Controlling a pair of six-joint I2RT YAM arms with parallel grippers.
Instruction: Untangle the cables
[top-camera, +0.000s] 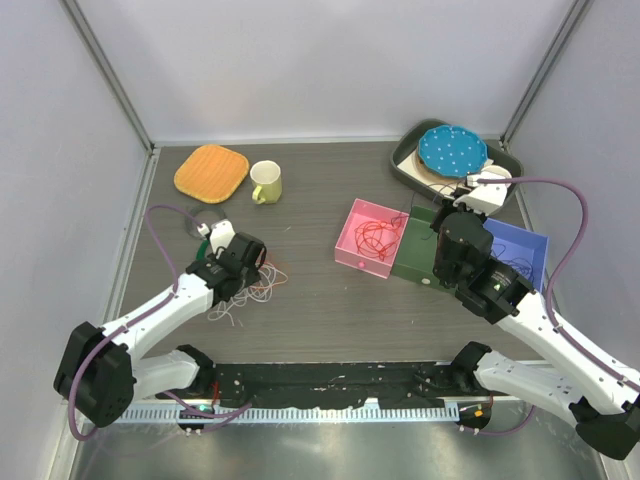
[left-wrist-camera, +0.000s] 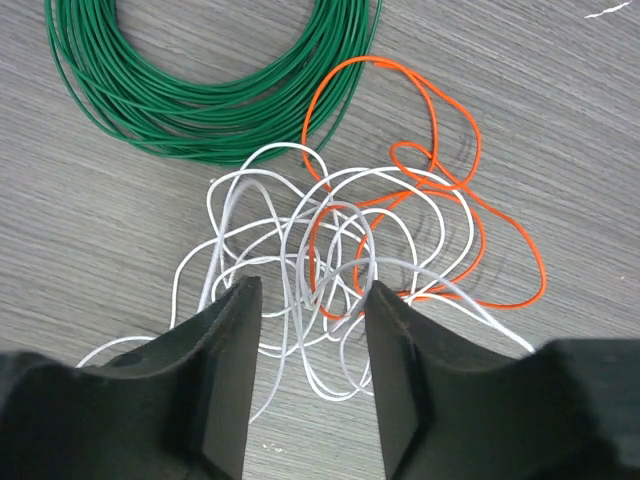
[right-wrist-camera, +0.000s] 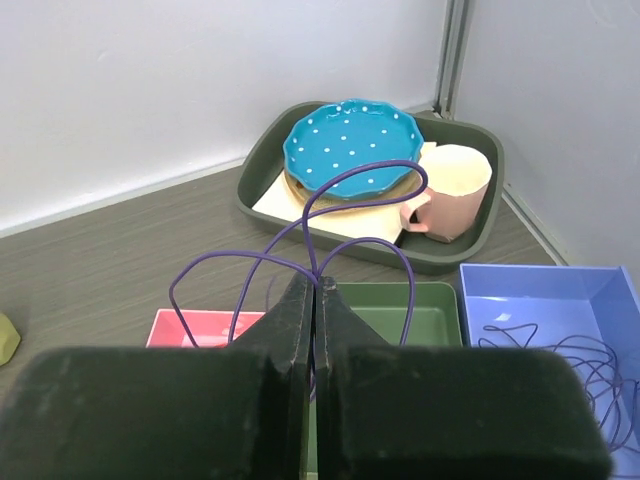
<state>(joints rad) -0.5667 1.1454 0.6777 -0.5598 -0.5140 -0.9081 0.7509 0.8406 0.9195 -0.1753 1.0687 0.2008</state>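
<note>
My right gripper needs to swing across and down over the blue bin (top-camera: 520, 250) (right-wrist-camera: 572, 355) next, to its right in the top view. Then it should let go of the purple cable among the matching purple ones.
A tangle of thin white cables (left-wrist-camera: 300, 250) and an orange cable (left-wrist-camera: 480, 215) lies on the table, next to a neat green wound ring (left-wrist-camera: 200, 90). My left gripper (left-wrist-camera: 310, 290) is open just above the white loops, with one jaw on each side of them; in the top view it (top-camera: 245, 262) hovers over the tangle (top-camera: 248, 292). My right gripper (right-wrist-camera: 317, 280) is shut on a purple cable (right-wrist-camera: 241, 253), whose loops stand up above the fingertips. It hangs over the green bin (top-camera: 415, 262).
A pink bin (top-camera: 350, 245) holds red cables (top-camera: 378, 238). A blue bin (top-camera: 530, 245) holds thin dark-purple cables (right-wrist-camera: 590, 370). At the back right is a dark tray (top-camera: 400, 165) with a blue dotted plate (top-camera: 452, 150) and a pink mug (right-wrist-camera: 450, 190). A yellow mug (top-camera: 266, 182) and an orange pad (top-camera: 211, 171) are at the back left.
</note>
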